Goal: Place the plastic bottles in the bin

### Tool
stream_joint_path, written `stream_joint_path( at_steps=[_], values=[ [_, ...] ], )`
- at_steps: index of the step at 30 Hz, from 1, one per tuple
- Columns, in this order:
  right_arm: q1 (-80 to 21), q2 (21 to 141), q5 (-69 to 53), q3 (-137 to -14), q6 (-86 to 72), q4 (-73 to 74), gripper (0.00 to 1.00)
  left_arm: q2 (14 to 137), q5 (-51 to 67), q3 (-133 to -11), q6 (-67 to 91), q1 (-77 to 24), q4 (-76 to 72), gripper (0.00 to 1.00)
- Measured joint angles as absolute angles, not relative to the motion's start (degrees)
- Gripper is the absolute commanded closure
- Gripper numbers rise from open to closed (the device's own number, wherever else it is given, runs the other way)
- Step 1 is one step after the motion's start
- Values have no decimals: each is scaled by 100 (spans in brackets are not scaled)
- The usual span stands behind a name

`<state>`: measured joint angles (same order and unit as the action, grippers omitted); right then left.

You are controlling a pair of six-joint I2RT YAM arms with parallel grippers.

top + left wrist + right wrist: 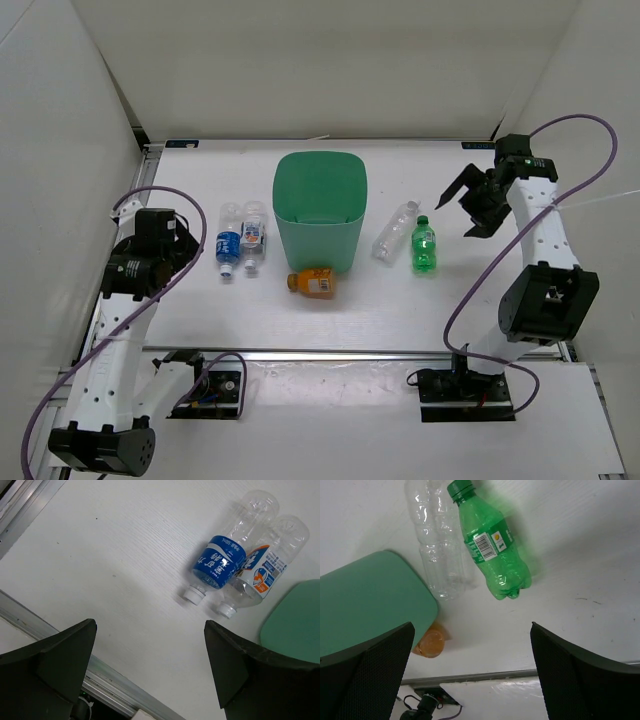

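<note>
The robot's right gripper needs to go down to the left in the top view onto the green bottle's labelled middle (424, 242) (490, 545), because the bottle is below it on that side.
The mint-green bin (320, 205) stands mid-table. Two clear bottles with blue-white labels (229, 241) (254, 238) lie side by side to its left; they show in the left wrist view (220, 568) (260, 572). A stubby orange bottle (313, 283) lies at the bin's front. A plain clear bottle (395, 230) and a green bottle (425, 245) lie to its right, also seen in the right wrist view (437, 550) (490, 542). My left gripper (188, 240) is open and empty, left of the labelled bottles. My right gripper (465, 205) is open and empty, raised right of the green bottle.
White walls enclose the table on three sides. An aluminium rail (350, 354) runs along the near edge, with cables and base plates (468, 385) in front of it. The bin's side shows in both wrist views (295, 620) (365, 600).
</note>
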<state>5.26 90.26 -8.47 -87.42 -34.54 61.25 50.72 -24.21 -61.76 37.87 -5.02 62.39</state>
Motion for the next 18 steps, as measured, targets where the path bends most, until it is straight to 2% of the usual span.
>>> stream_joint_path(
  at_steps=[8, 18],
  values=[
    [475, 9974, -1103, -8759, -3264, 5918, 0, 4967, -2307, -5931, 3472, -550, 6027, 0],
    [268, 10066, -1050, -8235, -2995, 5575, 0, 5015, -1986, -5596, 3341, -504, 5800, 0]
  ],
)
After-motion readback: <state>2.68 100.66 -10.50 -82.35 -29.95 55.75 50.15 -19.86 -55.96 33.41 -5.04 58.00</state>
